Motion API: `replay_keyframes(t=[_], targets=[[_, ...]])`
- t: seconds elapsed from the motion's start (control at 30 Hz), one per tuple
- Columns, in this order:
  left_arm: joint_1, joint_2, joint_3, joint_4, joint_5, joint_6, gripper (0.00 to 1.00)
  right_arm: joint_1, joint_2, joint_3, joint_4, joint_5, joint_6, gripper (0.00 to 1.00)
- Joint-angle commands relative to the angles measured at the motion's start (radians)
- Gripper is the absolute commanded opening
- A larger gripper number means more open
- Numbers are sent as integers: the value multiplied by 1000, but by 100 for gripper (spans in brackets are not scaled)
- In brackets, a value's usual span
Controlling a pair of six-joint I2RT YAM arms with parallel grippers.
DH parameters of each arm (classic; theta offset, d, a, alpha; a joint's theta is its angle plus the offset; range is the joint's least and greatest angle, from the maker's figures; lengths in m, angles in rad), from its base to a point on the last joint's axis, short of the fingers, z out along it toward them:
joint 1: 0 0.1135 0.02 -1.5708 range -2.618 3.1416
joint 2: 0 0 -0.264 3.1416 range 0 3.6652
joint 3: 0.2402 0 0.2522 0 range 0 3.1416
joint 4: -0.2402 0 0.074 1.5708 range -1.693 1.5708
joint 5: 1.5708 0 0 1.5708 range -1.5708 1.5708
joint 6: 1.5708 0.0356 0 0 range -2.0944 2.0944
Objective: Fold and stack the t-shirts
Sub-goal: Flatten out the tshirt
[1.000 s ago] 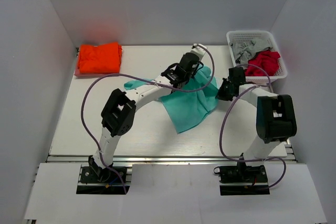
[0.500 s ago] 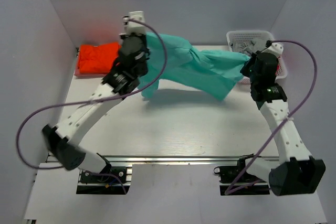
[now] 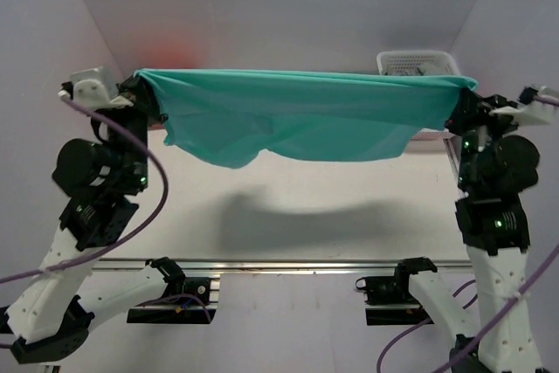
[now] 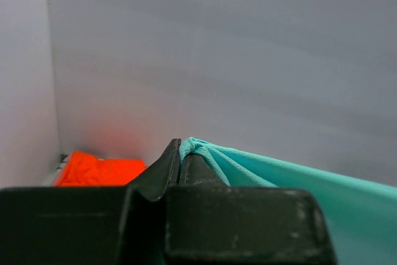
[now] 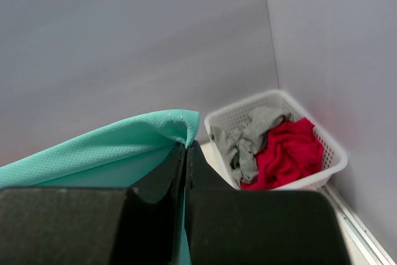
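The tabletop lies below my left gripper, so I need to lower it next, tipping it downward and easing it outward, to release the teal corner beside the orange t-shirt (image 4: 99, 169).
The mint-teal t-shirt (image 3: 297, 115) hangs stretched wide in the air above the table, held at both top corners. My left gripper (image 3: 138, 81) is shut on its left corner; the wrist view shows cloth (image 4: 260, 169) pinched between the jaws (image 4: 179, 153). My right gripper (image 3: 463, 93) is shut on its right corner, with cloth (image 5: 111, 144) pinched at the tips (image 5: 185, 147). The folded orange t-shirt (image 4: 99, 169) lies at the back left, hidden behind the teal shirt in the top view.
A white basket (image 5: 279, 141) at the back right holds a grey garment (image 5: 245, 138) and a red one (image 5: 288, 150). Its rim shows in the top view (image 3: 415, 60). White walls close in on the left, back and right.
Both arms have lifted and swung apart. The teal shirt went from lying bunched on the table to hanging taut and spread between the two grippers.
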Motion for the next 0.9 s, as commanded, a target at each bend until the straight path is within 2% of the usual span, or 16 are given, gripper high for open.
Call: replay_keyframes(t=[0.0,0.17,0.43,0.53,0.57,0.7,0.83,0.87], targets=[[15,-98,8,-96,80,-59,0,-18,-61,43,-32,112,-45,0],[15,-158,27,-230,218,-130,0,-18,-150,61,-103,70,-14,0],[15,-143,-31,-294,148,-210,0,-17,-164,-2,-164,71,38,0],[15,-94,-89,-294,85,-234,0,-20,-98,-60,-158,57,69,0],[15,-59,-110,-285,20,-234,0,-21,-40,-95,-140,42,81,0],[15,41,-347,-53,-237,-280,0,-21,114,-224,-13,-79,113,0],[81,213,-416,-67,-248,-417,0,-23,356,-276,81,-148,122,0],[102,252,-425,-67,-231,-468,0,-23,470,-267,98,-159,116,0]])
